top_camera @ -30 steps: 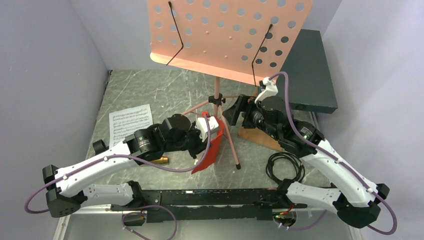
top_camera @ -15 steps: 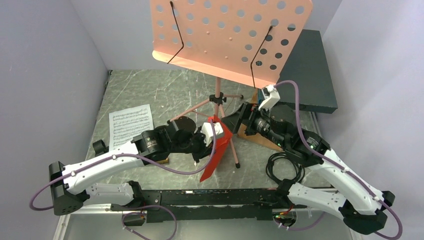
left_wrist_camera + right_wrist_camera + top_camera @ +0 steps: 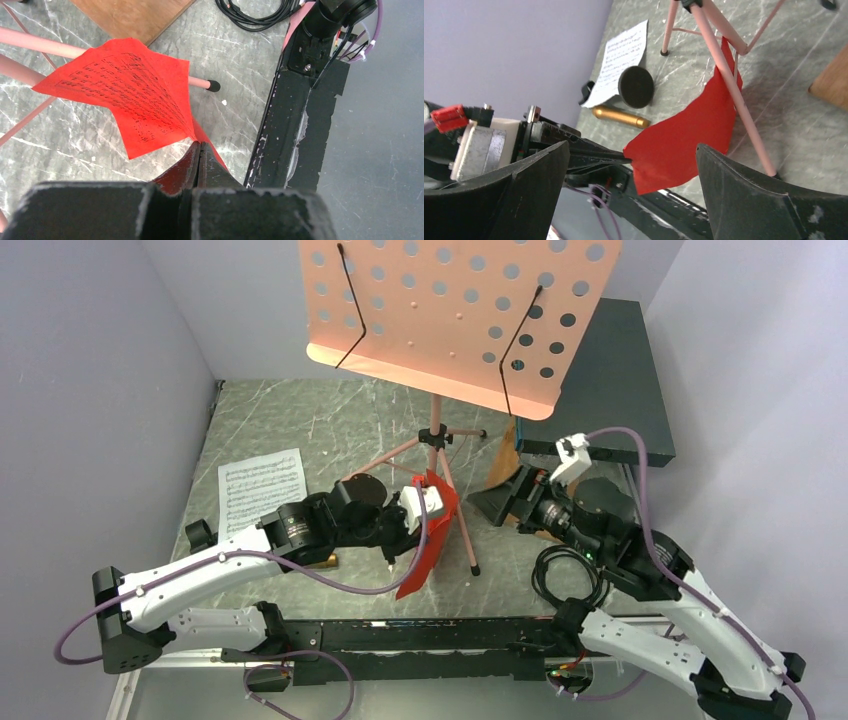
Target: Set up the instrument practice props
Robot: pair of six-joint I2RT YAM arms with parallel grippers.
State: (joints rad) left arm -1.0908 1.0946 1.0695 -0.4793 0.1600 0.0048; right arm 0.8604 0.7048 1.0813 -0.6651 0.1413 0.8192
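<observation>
My right gripper comes across onto the red sheet's edge (image 3: pixel 441 524) (image 3: pixel 638 155) beside the left gripper next, since the sheet lies left of my open fingers in the top view.
The pink perforated music stand (image 3: pixel 460 310) stands on its tripod legs (image 3: pixel 437 455) at mid table. My left gripper (image 3: pixel 418 530) is shut on the edge of a red music sheet (image 3: pixel 430 530) and holds it up beside the front tripod leg. The left wrist view shows its jaws pinched together (image 3: pixel 201 146) on the red sheet (image 3: pixel 130 95). My right gripper (image 3: pixel 505 502) is open and empty, facing the red sheet (image 3: pixel 684 145) from the right. The white sheet (image 3: pixel 260 485), gold microphone (image 3: pixel 322 561) and black round-base mic stand (image 3: pixel 362 487) lie at the left.
A large dark teal box (image 3: pixel 610 380) sits at the back right, with a wooden board (image 3: pixel 505 465) in front of it. A black cable coil (image 3: pixel 570 575) lies near the right arm. A black rail (image 3: pixel 420 635) runs along the near edge. Grey walls close both sides.
My right gripper has drawn back from the stand, to the right and nearer. My left gripper has moved slightly right with the red sheet, then held steady.
</observation>
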